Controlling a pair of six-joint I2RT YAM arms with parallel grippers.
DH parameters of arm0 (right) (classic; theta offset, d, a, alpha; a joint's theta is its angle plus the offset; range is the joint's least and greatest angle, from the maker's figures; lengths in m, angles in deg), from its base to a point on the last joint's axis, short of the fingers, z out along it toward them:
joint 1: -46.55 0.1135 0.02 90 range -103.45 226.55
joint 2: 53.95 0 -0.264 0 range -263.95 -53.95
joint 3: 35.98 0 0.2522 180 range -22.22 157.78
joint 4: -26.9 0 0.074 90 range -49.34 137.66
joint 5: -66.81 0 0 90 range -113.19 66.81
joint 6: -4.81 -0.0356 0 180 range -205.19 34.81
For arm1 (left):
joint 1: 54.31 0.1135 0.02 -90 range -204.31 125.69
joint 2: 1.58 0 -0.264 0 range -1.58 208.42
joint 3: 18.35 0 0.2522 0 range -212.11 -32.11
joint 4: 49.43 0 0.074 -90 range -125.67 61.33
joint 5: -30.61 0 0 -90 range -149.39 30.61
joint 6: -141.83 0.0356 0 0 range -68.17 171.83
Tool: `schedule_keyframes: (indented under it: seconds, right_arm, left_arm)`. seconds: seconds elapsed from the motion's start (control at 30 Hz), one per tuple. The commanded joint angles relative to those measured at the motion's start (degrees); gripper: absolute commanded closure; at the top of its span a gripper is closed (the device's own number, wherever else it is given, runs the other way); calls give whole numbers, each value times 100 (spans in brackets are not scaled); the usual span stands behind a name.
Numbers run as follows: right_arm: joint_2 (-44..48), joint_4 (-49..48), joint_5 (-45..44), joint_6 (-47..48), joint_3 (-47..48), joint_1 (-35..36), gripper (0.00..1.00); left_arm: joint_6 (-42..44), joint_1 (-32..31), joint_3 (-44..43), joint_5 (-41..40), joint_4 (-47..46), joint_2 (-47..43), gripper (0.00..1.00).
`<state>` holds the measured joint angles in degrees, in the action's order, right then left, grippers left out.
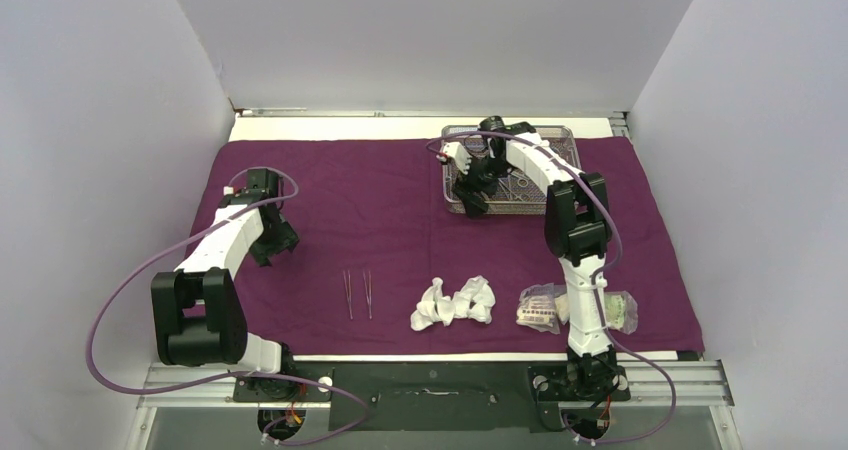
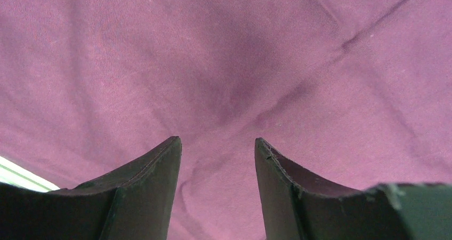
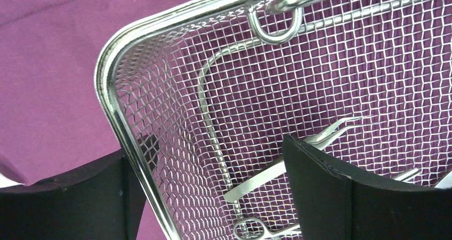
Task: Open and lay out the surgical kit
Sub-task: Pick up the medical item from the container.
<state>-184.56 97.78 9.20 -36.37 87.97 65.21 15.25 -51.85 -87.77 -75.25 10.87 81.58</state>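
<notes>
The steel tweezers are below the inner finger of my right gripper, which straddles the side of the tray. I should lift my right gripper off that side, turn it, and lower it to close around the tweezers.
The dark purple cloth lies spread flat over the table. The silver wire-mesh tray stands on it at the back right. My right gripper is open at the tray's near-left corner. In the right wrist view it straddles the tray's wall, one finger outside and one inside. Steel tweezers and a forceps ring lie in the tray. My left gripper is open and empty low over the cloth at the left.
Two thin tweezers lie side by side on the cloth near the front middle. White gauze wads lie to their right. Clear plastic packets lie by the right arm's base. White walls close in three sides.
</notes>
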Motion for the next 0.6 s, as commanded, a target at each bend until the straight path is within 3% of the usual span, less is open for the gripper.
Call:
schedule_keyframes:
  seconds: [0.0, 0.2, 0.3, 0.4, 0.57]
  right_arm:
    - [720, -242, 457, -88, 15, -59, 17]
    - [1271, -397, 1577, -37, -127, -344, 17]
    - [1513, -861, 1546, -516, -335, -422, 17]
    - [1649, -1633, 905, -1551, -553, -380, 19]
    - [1737, -2746, -1437, -3553, -1138, -73, 26]
  left_arm:
    - [23, 35, -108, -64, -57, -91, 50]
    - [34, 35, -73, -62, -106, -108, 50]
    - [41, 35, -44, -62, -134, -120, 50]
    - [40, 36, -50, -67, -149, -143, 50]
    - [19, 35, -35, -63, -226, -267, 51]
